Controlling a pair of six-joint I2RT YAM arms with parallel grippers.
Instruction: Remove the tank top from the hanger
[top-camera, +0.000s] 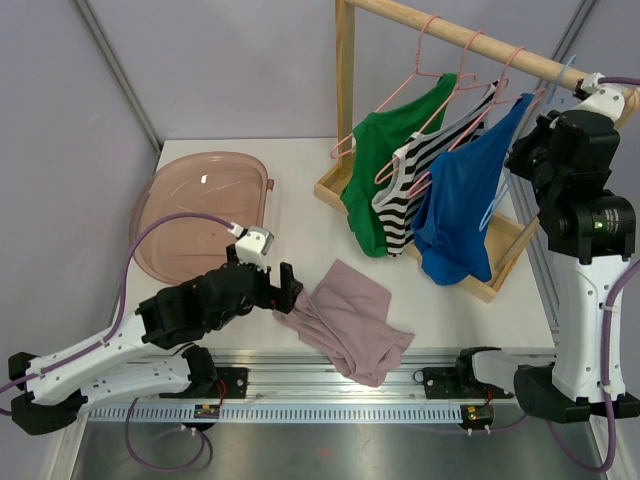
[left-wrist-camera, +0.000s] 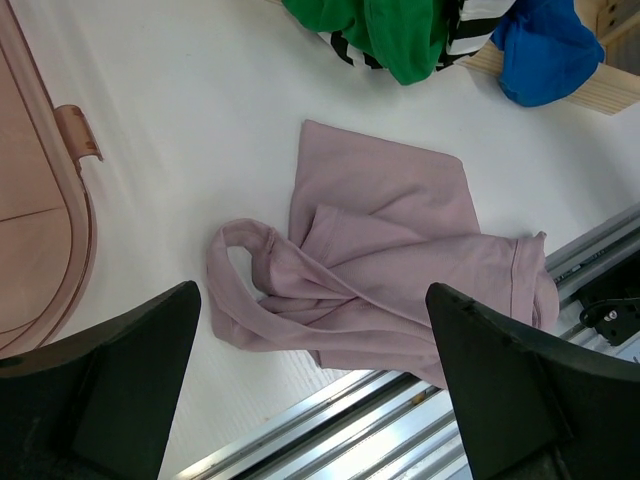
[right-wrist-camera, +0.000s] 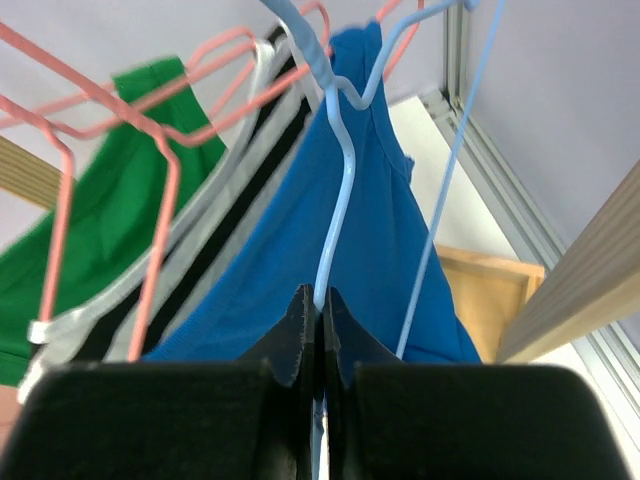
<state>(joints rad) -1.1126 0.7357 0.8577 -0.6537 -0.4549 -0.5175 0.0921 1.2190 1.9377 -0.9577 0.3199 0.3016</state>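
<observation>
Next, the left gripper lowers toward the right in the top view onto the mauve tank top's folded middle, since that lies below it on that side.
A blue tank top hangs on a pink hanger, next to an empty light blue wire hanger at the right end of the wooden rail. My right gripper is shut on that hanger's wire just below the neck, with the blue top right behind it. In the top view the right gripper sits beside the blue top. My left gripper is open and empty, low over a crumpled mauve tank top lying on the table near the front edge.
A green top and a striped top hang on pink hangers left of the blue one. The rack's wooden base stands at back right. A pink plastic lid lies at back left. A metal rail runs along the front.
</observation>
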